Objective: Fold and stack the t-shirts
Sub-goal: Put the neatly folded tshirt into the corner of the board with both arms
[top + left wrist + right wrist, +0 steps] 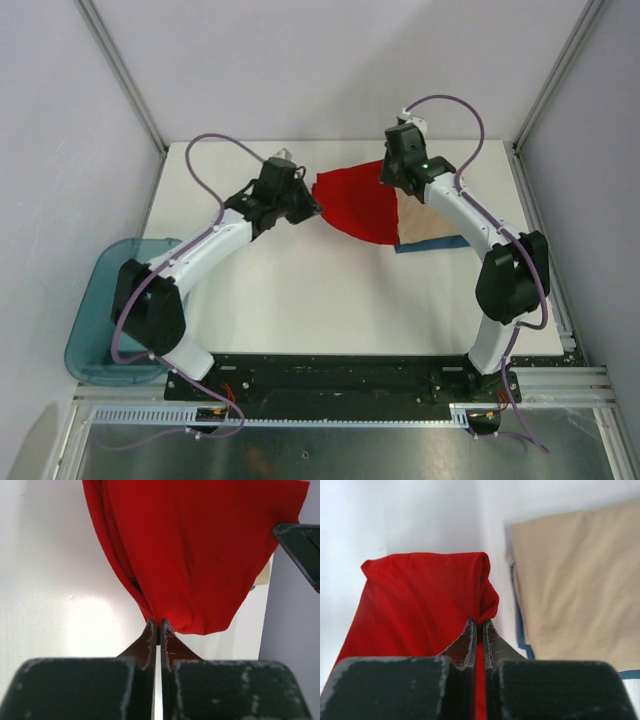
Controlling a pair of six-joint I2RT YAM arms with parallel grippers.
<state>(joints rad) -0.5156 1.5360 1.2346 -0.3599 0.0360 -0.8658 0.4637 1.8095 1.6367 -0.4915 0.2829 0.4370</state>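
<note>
My right gripper has the red shirt's corner. Next it will move the corner across the tan folded shirt [430,228] [580,582], below and to its right in the top view, then lower it and let go.
The red t-shirt [358,203] hangs stretched between my two grippers above the far middle of the table. My left gripper [314,209] is shut on its left edge; the left wrist view shows the cloth [200,555] pinched at the fingertips [159,627]. My right gripper [392,172] is shut on its right corner [420,600], pinched at the tips [479,625]. The tan folded shirt [430,228] lies on the dark blue folded shirt [435,244] at the right, partly under the red shirt. Both also show in the right wrist view, tan [575,590] and blue [520,630].
A translucent teal tub [95,310] stands at the left front, beside the table edge. The white table [330,300] is bounded by grey walls and metal frame posts. The right gripper's dark finger [300,545] shows at the right of the left wrist view.
</note>
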